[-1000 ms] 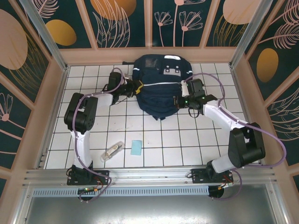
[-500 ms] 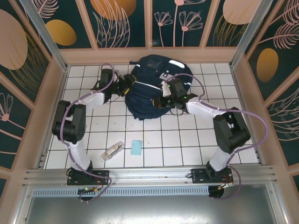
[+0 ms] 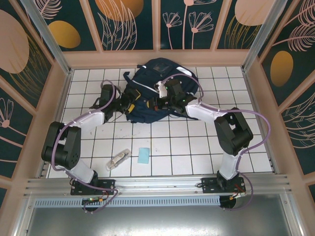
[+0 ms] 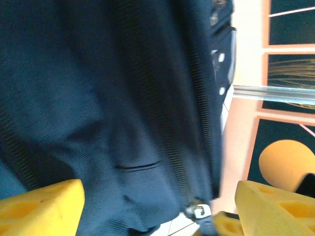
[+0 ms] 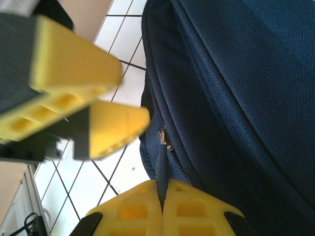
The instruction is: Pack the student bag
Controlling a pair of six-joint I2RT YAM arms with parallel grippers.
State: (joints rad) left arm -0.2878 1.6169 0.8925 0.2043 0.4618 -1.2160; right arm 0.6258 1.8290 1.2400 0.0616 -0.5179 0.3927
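Next I will move my right gripper away from my left gripper to the bag's other edge (image 3: 195,89), which lies behind its wrist, and release the pull, to slide the zipper.
The student bag (image 3: 156,91), dark navy with white stripes, lies bunched up at the back middle of the tiled floor. My right gripper (image 5: 161,199) is shut on the bag's dark zipper pull (image 5: 161,162), just below the metal slider. From above, the right gripper (image 3: 157,103) sits on the bag's near side. My left gripper (image 3: 128,101) is at the bag's left edge and stands open. In the left wrist view its yellow fingers (image 4: 42,206) straddle navy fabric (image 4: 123,123) without pinching it. A metal zipper slider (image 4: 199,212) hangs between them. The left gripper's yellow fingertips (image 5: 115,125) appear close beside the zipper.
A small clear packet (image 3: 118,159) and a light blue square (image 3: 143,155) lie on the tiles in front of the left arm. The peach wall (image 3: 157,58) runs right behind the bag. Open tiles stretch across the front right.
The right gripper has pulled the zipper pull leftward and the bag has shifted and bunched to the left. The left gripper has opened and backed off to the left.
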